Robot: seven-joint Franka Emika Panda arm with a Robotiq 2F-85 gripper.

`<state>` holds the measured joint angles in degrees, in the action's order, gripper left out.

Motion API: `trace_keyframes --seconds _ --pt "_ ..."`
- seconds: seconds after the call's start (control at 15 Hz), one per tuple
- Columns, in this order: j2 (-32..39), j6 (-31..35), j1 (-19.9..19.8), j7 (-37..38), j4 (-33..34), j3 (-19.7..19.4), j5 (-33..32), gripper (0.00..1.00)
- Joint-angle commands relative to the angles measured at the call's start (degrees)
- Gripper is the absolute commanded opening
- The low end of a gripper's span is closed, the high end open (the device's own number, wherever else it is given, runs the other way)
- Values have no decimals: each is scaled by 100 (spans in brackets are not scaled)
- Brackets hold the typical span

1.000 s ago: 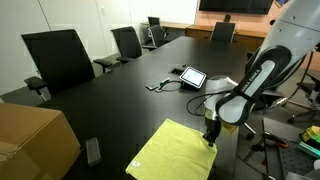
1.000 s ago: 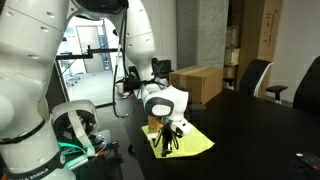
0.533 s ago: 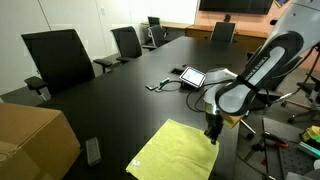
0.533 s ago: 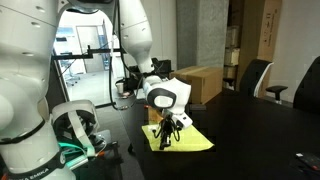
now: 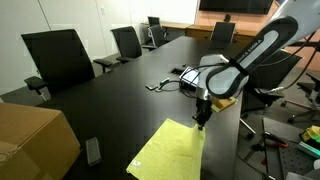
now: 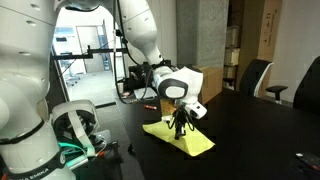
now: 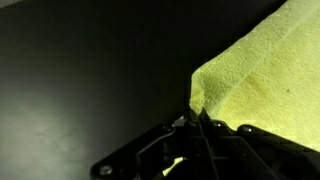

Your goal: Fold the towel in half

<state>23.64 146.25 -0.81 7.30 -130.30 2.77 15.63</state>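
Observation:
My gripper should move outward over the cloth to the towel's outer corner (image 5: 167,122) and let go there, because that corner lies flat on the tabletop beyond the lifted one.
The towel (image 5: 170,155) is a pale yellow-green cloth lying on the dark table near its front edge, seen in both exterior views (image 6: 185,137). My gripper (image 5: 201,122) is shut on the towel's far right corner and holds that corner lifted off the table. From the other side the gripper (image 6: 178,126) stands over the raised cloth. In the wrist view the towel (image 7: 265,85) fills the right side, and its corner is pinched between the shut jaws of the gripper (image 7: 198,118).
A small tablet (image 5: 192,76) with a cable lies further back on the black table (image 5: 110,100). A cardboard box (image 5: 30,140) stands at the near left with a small dark remote-like object (image 5: 93,150) beside it. Office chairs (image 5: 60,58) line the far edge.
The jaws have finished shutting on the towel's corner. The arm has risen and swung back and left, lifting that corner off the table.

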Motion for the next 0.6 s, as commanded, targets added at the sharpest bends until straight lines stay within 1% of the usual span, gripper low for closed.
trace_keyframes --seconds 0.0,0.27,0.53 --pt "51 -473 -43 -23 758 0 -4 2" --pt "520 -870 62 63 1718 -40 -169 2" --pt "1324 -1419 220 303 2798 -129 -453 3"
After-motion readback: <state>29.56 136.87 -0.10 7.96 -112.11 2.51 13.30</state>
